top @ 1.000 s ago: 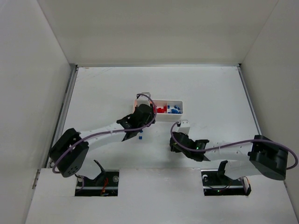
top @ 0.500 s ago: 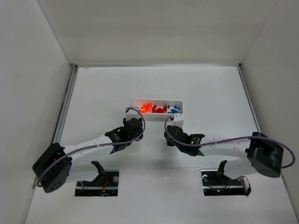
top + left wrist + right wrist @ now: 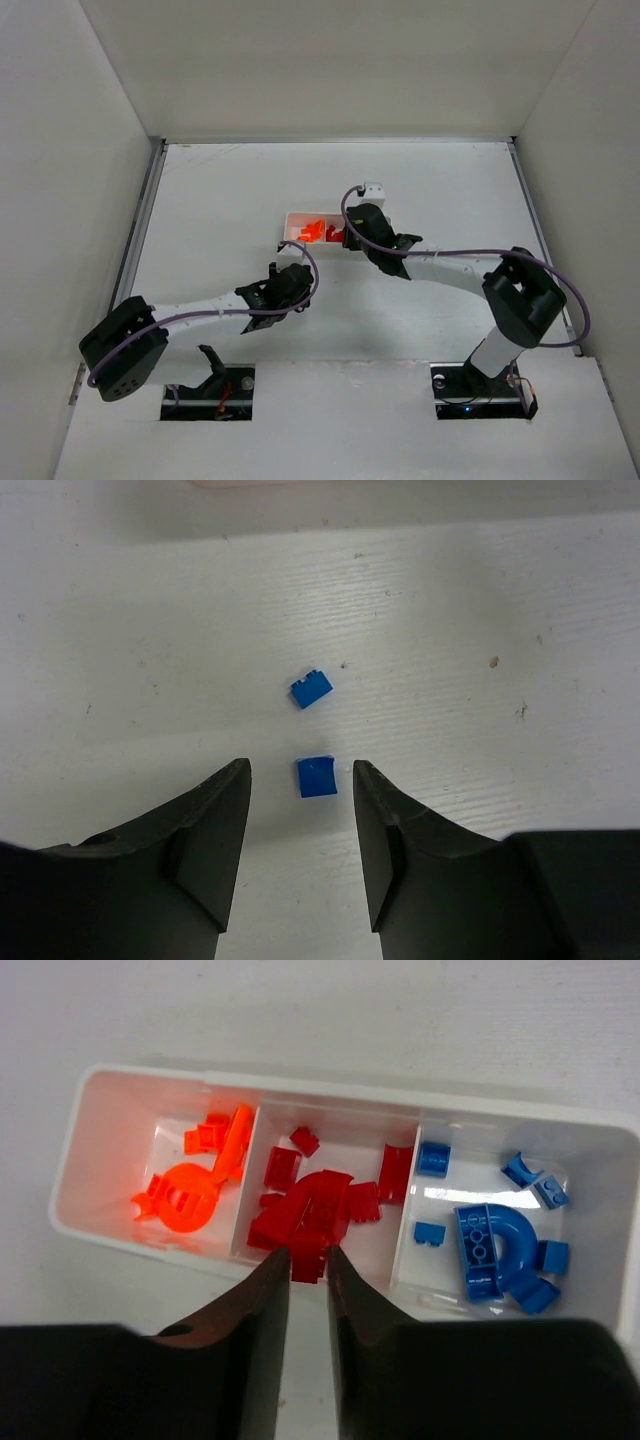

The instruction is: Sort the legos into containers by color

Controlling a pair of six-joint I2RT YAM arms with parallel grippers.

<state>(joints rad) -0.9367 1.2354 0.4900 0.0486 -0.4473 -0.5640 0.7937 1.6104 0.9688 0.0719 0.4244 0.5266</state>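
Observation:
My left gripper should move down toward the tabletop and close on the sides of the nearer blue lego (image 3: 317, 777), because that lego is already between its open fingers.
In the left wrist view two small blue legos lie on the white table. The nearer one (image 3: 317, 776) sits between the tips of my open left gripper (image 3: 300, 768). The other (image 3: 312, 689) lies a little beyond it. My right gripper (image 3: 307, 1253) is shut on a small red lego (image 3: 308, 1263), held over the near edge of the white tray (image 3: 330, 1100). The tray's left compartment holds orange pieces (image 3: 190, 1175), the middle one red pieces (image 3: 320, 1200), the right one blue pieces (image 3: 490, 1245). From above, my left gripper (image 3: 290, 290) is low near the table and my right gripper (image 3: 352, 235) covers the tray's right end.
White walls enclose the table on three sides. The tray (image 3: 291, 216) stands mid-table, with the right arm stretched across to it from the right. Purple cables loop off both wrists.
My right gripper has moved from the near table up to the tray, carrying the red lego. My left gripper has drawn back from the tray to the blue legos on the table.

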